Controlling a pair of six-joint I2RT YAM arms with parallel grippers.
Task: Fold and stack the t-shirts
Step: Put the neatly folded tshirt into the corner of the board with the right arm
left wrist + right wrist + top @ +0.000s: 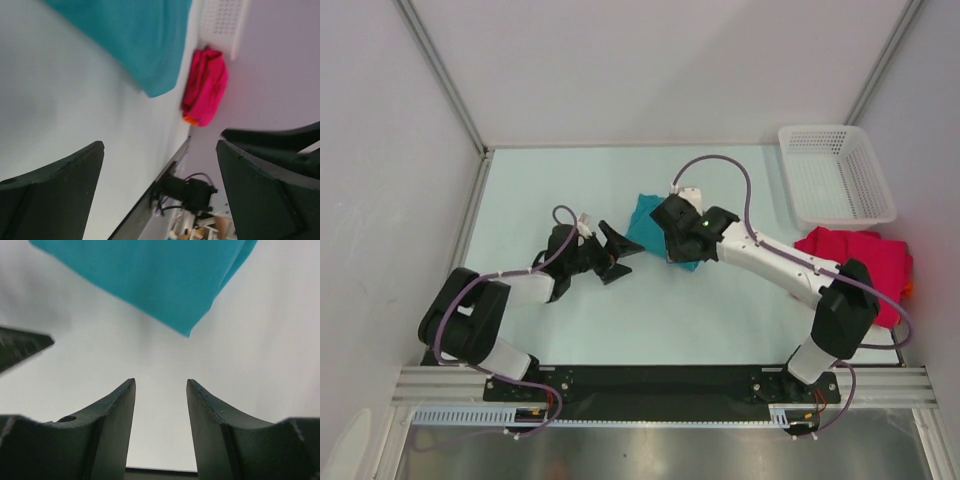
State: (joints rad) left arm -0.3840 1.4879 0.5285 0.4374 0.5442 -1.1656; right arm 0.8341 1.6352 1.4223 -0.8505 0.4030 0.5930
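Observation:
My open left gripper comes across onto the teal t-shirt's near edge (657, 248) (116, 54) next and closes, as that edge lies just to its right in the top view.
A folded teal t-shirt (645, 222) lies mid-table, and the left wrist view has it at the top (135, 40). My right gripper (665, 236) hovers over its right part, open, with nothing between the fingers (160, 382). The shirt's corner (150, 275) shows ahead of it. My left gripper (628, 255) is wide open just left of the teal shirt, not touching it, and holds nothing (160, 145). A crumpled crimson-pink t-shirt (860, 262) sits at the right edge (205, 87). An orange t-shirt edge (189, 120) peeks from under it.
A white mesh basket (836, 175) stands at the back right, beyond the pink shirt (222, 20). White walls close in the table on the left, back and right. A black rail (660, 380) runs along the near edge.

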